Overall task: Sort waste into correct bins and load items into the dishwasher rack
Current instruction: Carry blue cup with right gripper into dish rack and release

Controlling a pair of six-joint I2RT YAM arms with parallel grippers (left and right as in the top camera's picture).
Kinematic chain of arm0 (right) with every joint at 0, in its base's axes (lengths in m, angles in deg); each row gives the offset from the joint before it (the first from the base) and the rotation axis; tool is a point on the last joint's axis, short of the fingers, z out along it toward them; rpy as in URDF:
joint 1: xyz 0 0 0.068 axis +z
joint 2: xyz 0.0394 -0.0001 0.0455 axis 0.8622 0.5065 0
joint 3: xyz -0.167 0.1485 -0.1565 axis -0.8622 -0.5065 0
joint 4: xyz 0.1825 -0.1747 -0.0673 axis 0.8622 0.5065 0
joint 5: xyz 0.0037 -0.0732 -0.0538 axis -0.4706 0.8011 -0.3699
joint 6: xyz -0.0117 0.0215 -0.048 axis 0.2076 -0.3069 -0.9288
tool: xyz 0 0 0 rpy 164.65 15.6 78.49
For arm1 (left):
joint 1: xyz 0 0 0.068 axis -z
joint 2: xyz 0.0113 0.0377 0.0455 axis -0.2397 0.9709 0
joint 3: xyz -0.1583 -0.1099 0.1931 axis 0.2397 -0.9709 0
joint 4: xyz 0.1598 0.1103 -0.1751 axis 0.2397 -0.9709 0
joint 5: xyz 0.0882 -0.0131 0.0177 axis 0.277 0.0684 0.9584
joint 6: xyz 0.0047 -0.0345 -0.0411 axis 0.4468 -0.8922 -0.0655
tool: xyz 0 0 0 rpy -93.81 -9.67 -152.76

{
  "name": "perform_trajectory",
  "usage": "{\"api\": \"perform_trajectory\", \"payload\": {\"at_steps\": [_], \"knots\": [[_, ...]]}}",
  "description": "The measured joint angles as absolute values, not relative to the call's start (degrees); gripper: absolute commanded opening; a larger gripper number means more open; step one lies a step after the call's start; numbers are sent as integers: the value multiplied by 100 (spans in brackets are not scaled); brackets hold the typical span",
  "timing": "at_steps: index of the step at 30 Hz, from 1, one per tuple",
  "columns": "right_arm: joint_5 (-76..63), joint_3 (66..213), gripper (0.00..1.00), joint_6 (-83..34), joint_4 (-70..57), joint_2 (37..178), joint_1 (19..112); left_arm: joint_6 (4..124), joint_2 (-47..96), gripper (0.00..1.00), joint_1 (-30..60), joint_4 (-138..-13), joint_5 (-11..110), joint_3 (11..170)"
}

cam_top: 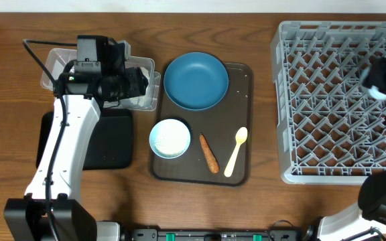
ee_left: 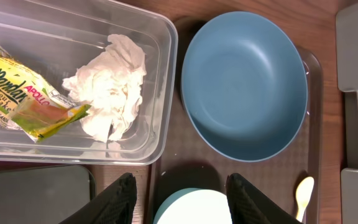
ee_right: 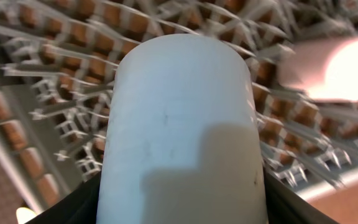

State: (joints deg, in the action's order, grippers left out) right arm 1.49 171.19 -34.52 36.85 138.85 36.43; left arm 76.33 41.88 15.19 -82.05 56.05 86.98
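Observation:
The right gripper moves back next and lowers the small blue cup [ee_right: 182, 124] onto the rack's empty wires beside the pink cup, then opens.
My left gripper [ee_left: 180, 180] hangs open and empty over the brown tray's left edge, beside the clear tub [ee_left: 160, 93]. In the tub lie a crumpled white tissue [ee_left: 110, 87] and a yellow-green wrapper [ee_left: 23, 93]. The pale blue bowl [cam_top: 170, 138], white inside, sits just below the left fingers. On the tray also rest the dark blue plate [cam_top: 196, 80], an orange carrot piece [cam_top: 209, 153] and a pale yellow spoon [cam_top: 236, 150]. My right gripper [ee_right: 182, 199] is shut on a small blue cup [ee_right: 182, 124] above the grey dishwasher rack [cam_top: 327, 100]. A pink cup [ee_right: 334, 65] lies in the rack.
A shallow black tray [cam_top: 112, 140] lies on the table below the clear tub, partly under my left arm. The brown serving tray [cam_top: 236, 171] sits between the bins and the rack. The rack's grey rim [ee_left: 356, 93] shows at the far right of the left wrist view.

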Motion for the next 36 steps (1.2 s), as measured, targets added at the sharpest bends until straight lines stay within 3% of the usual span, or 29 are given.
{"api": "perform_trajectory", "payload": {"at_steps": [7, 14, 20, 22, 26, 28, 32, 36], "knots": [[269, 16896, 34, -3395, 3770, 13964, 3145, 7633, 4188, 50, 1519, -8205, 5618, 8698], [285, 16000, 34, -3391, 3031, 14112, 2867, 7633, 4188, 50, 1519, -8205, 5616, 8698], [280, 15600, 40, -3373, 2736, 14134, 2786, 7633, 4188, 50, 1519, -8205, 5616, 8698], [274, 15480, 47, -3369, 2690, 14134, 2786, 7633, 4188, 50, 1519, -8205, 5618, 8698], [265, 15231, 80, -3373, 2513, 14134, 2786, 7633, 4188, 50, 1519, -8205, 5616, 8698], [243, 15159, 88, -3325, 2413, 14134, 2784, 7633, 4188, 50, 1519, -8203, 5618, 8698], [29, 15141, 96, -3299, 2183, 14134, 2784, 7633, 4188, 50, 1519, -8205, 5616, 8698], [-310, 15176, 97, -3303, 2179, 14134, 2784, 7633, 4188, 50, 1519, -8208, 5616, 8698]]}}
